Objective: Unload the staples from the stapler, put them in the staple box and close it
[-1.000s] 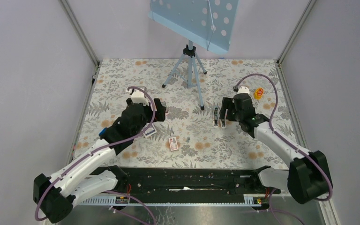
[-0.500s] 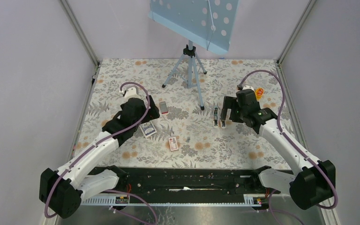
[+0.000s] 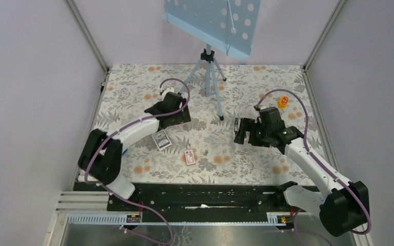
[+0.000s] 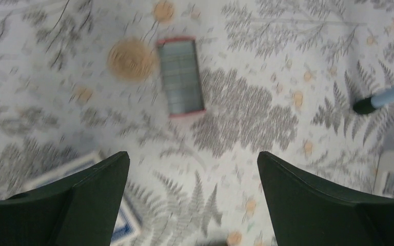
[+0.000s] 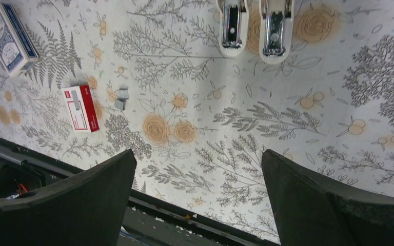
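Observation:
I need to lower my left gripper next around the near end of the red-edged flat box below it, because the gripper's open fingers face the box's long sides.
Two separate pale staplers lie on the floral cloth, side by side with shiny metal insides, at the top of the right wrist view. In the top view the staplers sit just left of my right gripper, which is open and empty above them. The right gripper's jaws stand wide apart. A tiny grey strip of staples lies loose on the cloth; in the top view the staples are a small speck. My left gripper is open and empty, and its jaws stand wide apart.
A red-edged flat box lies under the left wrist camera. A red-and-white box and a blue patterned box lie front centre. A tripod with a blue perforated panel stands at the back. A yellow-red object sits far right.
My left arm has swung away from the near left toward the table's middle, over the flat box. My right gripper has shifted slightly left and nearer, staying by the staplers.

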`<state>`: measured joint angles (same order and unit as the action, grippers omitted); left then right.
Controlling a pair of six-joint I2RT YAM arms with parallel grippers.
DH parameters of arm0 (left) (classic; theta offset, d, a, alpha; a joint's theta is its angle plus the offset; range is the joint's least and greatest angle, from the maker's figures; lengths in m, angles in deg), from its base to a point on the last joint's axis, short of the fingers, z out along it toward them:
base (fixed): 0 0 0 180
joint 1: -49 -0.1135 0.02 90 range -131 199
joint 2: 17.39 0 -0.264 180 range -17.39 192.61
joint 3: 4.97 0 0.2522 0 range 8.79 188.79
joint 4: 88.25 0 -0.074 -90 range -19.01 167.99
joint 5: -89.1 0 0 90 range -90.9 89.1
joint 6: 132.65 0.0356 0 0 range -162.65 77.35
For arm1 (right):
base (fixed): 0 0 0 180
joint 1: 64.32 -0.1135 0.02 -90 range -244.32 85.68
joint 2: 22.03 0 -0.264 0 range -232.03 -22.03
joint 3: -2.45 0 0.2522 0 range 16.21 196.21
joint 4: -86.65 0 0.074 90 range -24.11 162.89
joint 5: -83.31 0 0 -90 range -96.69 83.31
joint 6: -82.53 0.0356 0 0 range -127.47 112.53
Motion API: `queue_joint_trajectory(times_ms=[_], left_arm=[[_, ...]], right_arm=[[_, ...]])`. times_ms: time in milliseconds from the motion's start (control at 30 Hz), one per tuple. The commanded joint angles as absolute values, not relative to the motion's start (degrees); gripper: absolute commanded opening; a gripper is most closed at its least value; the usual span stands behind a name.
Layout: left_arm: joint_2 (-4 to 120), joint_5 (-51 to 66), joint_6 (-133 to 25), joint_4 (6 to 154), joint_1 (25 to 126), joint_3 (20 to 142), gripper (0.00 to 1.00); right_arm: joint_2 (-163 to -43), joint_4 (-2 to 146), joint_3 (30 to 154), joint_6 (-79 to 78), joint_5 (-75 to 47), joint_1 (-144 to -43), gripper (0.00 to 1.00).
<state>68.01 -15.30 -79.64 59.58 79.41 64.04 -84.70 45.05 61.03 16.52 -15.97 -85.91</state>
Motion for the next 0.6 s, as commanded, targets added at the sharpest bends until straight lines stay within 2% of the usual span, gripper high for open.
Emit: queue_joint_trajectory(times_ms=[0,200,400,567], left_arm=[[78.24,-18.81,-76.96,59.34,79.04,74.97,0.99],[88.85,-23.08,-76.61,55.19,79.01,83.44,0.99],[91.47,-23.59,-78.02,55.3,78.35,83.05,0.98],[94.01,-21.74,-77.48,55.42,77.7,83.72,0.87]], right_arm=[[-81.08,45.48,59.04,17.41,-20.39,-85.68,1.0],[-78.62,43.08,58.63,15.45,-18.73,-85.64,1.0],[-78.56,42.65,58.66,14.68,-18.67,-85.68,1.0],[-80.15,43.14,59.12,14.67,-19.7,-85.67,1.0]])
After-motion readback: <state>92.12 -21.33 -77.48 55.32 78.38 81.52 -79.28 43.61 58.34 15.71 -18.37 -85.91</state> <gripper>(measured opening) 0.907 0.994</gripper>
